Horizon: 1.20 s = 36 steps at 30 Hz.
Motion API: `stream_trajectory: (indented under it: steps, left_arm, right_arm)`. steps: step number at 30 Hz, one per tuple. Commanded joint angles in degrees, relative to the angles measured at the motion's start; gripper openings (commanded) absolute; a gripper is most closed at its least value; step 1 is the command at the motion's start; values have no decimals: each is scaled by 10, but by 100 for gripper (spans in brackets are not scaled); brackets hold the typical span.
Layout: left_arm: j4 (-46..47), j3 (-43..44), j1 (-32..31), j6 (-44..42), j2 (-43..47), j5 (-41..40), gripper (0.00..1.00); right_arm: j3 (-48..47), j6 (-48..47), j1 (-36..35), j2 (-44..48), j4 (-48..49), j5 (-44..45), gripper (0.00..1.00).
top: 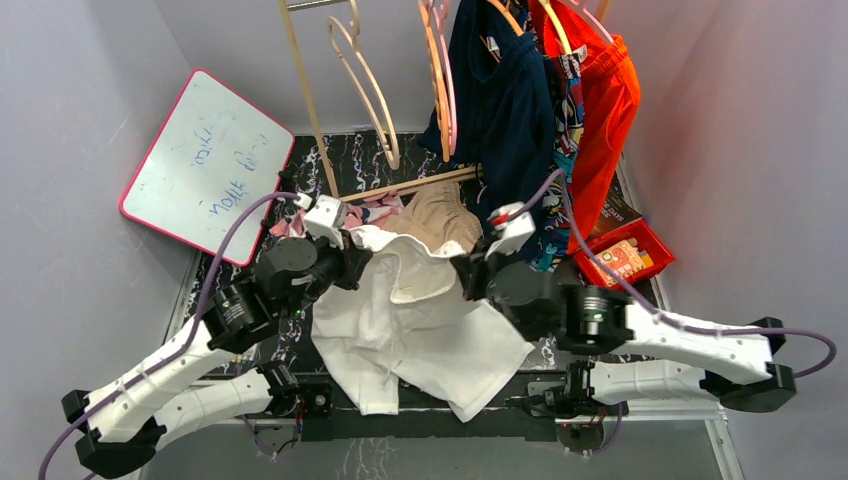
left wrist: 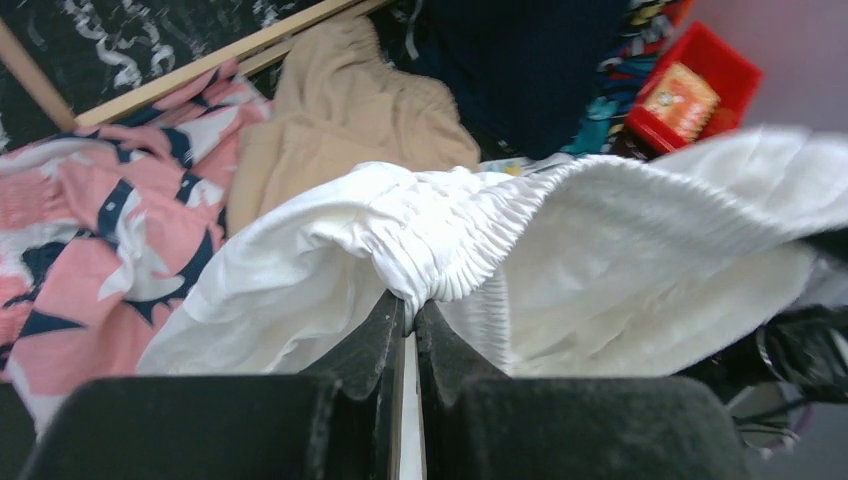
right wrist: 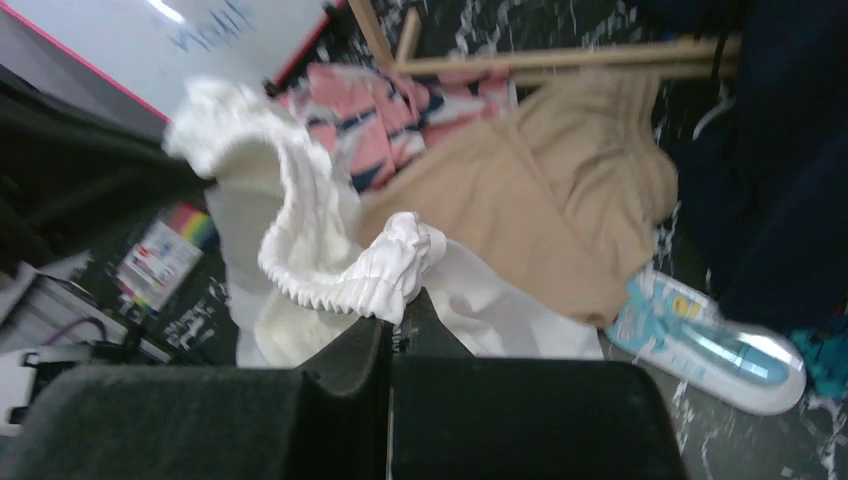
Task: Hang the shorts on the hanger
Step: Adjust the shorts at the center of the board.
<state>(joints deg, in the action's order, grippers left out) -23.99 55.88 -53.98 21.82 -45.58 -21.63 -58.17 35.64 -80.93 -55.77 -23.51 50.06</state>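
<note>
Next, the right gripper draws away from the left gripper toward the red bin, then lowers to the table [right wrist: 672,388], since the waistband sags slack between both grippers.
The white shorts [top: 420,320] lie spread on the dark table, with the gathered waistband lifted at the far side. My left gripper [top: 362,252] is shut on the waistband's left end, the elastic bunched at its tips [left wrist: 410,305]. Over on the right end of the waistband [right wrist: 330,270], my right gripper [top: 462,272] is shut too, its tips [right wrist: 400,312] pinching the fabric. The pale beige hanger [top: 365,85] hangs from the rack at the back, above and beyond both grippers.
Tan shorts [top: 440,215] and a pink navy-patterned garment [top: 375,210] lie just behind the waistband. Navy [top: 500,100] and orange [top: 605,100] clothes hang at the back right beside a pink hanger [top: 440,80]. A whiteboard [top: 205,165] leans at the left, and a red bin [top: 625,255] sits at the right.
</note>
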Motion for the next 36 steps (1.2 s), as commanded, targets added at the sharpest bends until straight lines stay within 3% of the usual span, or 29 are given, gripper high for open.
stream_trajectory:
  steps: [1, 4, 8, 13, 16, 19, 25, 27, 31, 36]
  left_arm:
    - [37, 47, -2, -37, 49, 137, 0]
    - [58, 94, -2, -40, 69, 211, 0]
    - [62, 118, -2, -39, 78, 291, 0]
    - [64, 157, -2, -31, 95, 366, 0]
    - [59, 192, -2, -37, 98, 384, 0]
    - [38, 191, -2, -51, 96, 336, 0]
    - [3, 101, -2, -47, 31, 132, 0]
    - [1, 71, -2, -42, -15, 89, 0]
    - [48, 17, 12, -21, -60, 49, 0]
    - [77, -45, 79, 20, -58, 41, 0]
  right_arm:
    - [-143, -207, 1, 31, 22, -4, 0]
    - [-231, -229, 1, 27, -17, -40, 0]
    - [-222, -239, 1, 42, -27, -19, 0]
    - [-234, -267, 1, 84, -11, -134, 0]
    - [-258, -276, 1, 91, -6, -144, 0]
    - [-248, -285, 1, 73, -9, -94, 0]
    - [-174, -277, 6, 2, 18, 39, 0]
    - [-152, -250, 59, -19, 21, 3, 0]
    - [-80, -160, 293, -35, 30, -239, 0]
    - [18, -125, 364, -10, 64, -203, 0]
